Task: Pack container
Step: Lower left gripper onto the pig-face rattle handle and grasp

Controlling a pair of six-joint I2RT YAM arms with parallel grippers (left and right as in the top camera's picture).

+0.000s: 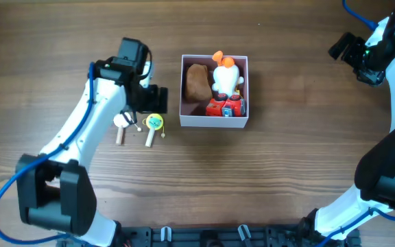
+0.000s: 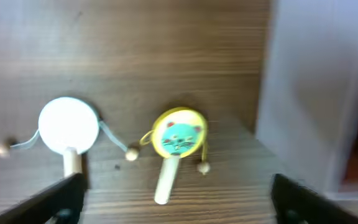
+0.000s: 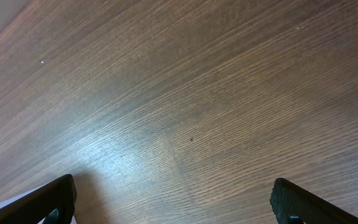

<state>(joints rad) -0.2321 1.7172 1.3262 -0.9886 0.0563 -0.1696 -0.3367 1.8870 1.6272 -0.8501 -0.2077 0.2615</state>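
I will next move my left gripper down, back and to the left in the overhead view onto the white drum's handle point(image 1: 119, 136) point(image 2: 72, 163), as it's below on that side.
The container point(image 1: 185, 90) is a white-walled square box at the table's middle, holding a brown toy point(image 1: 197, 81), a white and orange figure point(image 1: 225, 74) and a red toy point(image 1: 225, 107). Its white wall shows at the right of the left wrist view point(image 2: 309, 93). Two rattle drums lie left of it: a yellow one with a cat face point(image 1: 154, 123) point(image 2: 179, 137) and a white one point(image 1: 123, 122) point(image 2: 68, 124). My left gripper point(image 1: 145, 103) point(image 2: 176, 202) is open and empty above the yellow drum. My right gripper point(image 1: 352, 51) point(image 3: 173, 202) is open and empty at the far right.
Bare wooden table point(image 1: 286, 151) lies between the container and the right arm. The right wrist view shows mostly wood grain point(image 3: 191, 112), with a corner of the container at the lower left.
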